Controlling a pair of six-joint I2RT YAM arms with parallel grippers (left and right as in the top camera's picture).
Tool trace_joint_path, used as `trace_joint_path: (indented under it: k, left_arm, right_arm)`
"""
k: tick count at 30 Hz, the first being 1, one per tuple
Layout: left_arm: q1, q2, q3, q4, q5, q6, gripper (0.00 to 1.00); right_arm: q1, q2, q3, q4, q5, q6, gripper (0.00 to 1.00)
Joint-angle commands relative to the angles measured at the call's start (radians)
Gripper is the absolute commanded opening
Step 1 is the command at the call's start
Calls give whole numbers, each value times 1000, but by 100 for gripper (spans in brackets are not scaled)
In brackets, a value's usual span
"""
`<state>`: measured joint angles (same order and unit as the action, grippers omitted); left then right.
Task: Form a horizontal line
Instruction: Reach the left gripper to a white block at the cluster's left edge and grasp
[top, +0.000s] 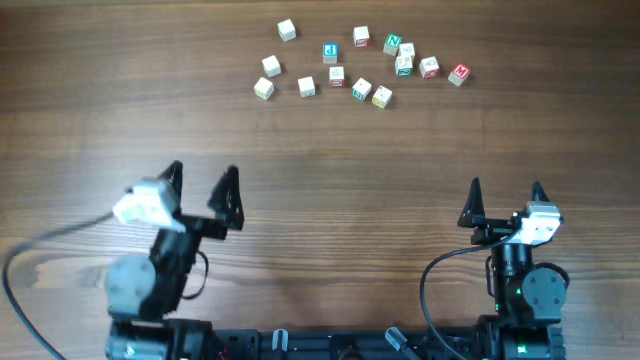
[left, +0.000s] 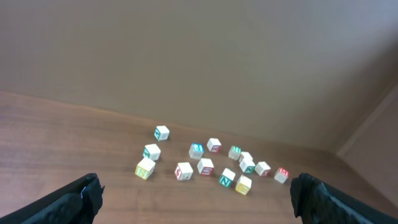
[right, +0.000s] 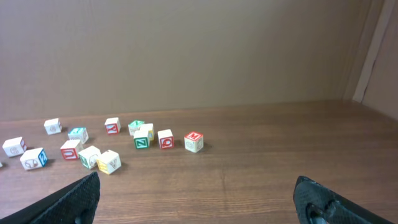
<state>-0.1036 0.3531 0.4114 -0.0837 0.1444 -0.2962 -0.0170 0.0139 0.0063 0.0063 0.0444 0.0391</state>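
My left gripper has only bare tabletop between it and the yellow-lettered pale cube nearest it. Next, it will reach outward, tip its fingers down and lower onto that cube.
Several small cream wooden cubes with coloured letters lie scattered at the far middle of the table, from a plain-topped cube (top: 287, 30) on the left to a red-lettered cube (top: 458, 73) on the right. No row of three touching plain cubes shows; the horizontal line is not in view. My left gripper (top: 204, 190) is open and empty, well short of the cubes. My right gripper (top: 505, 200) is open and empty near the front right. The left wrist view shows the cluster (left: 205, 165) ahead of its fingers (left: 196, 190). The right wrist view shows it to the left (right: 142, 138) of its fingers (right: 198, 185).
The brown wooden table (top: 340, 150) stretches between the grippers and the cubes. A plain tan wall (right: 186, 50) stands behind the table. A grey cable (top: 40, 250) loops from the left arm.
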Motion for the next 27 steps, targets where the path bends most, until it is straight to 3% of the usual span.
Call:
trace_joint_path:
  k: [1, 10, 14, 19, 27]
  left_arm:
    - [5, 242, 204, -29, 96, 90, 100]
    - [5, 842, 790, -305, 128, 336, 100]
    - [5, 1064, 989, -362, 128, 350, 100]
    - [5, 1284, 1114, -362, 128, 402, 100]
    - [5, 1529, 1128, -339, 128, 451, 100]
  right_arm:
    - [-3, -3, -1, 3, -13, -10, 100]
    - [-3, -3, -1, 3, -13, -10, 100]
    - [-3, -3, -1, 3, -13, -10, 100]
    - [-3, -3, -1, 3, -13, -10, 100]
    - [-3, -3, -1, 3, -13, -10, 100]
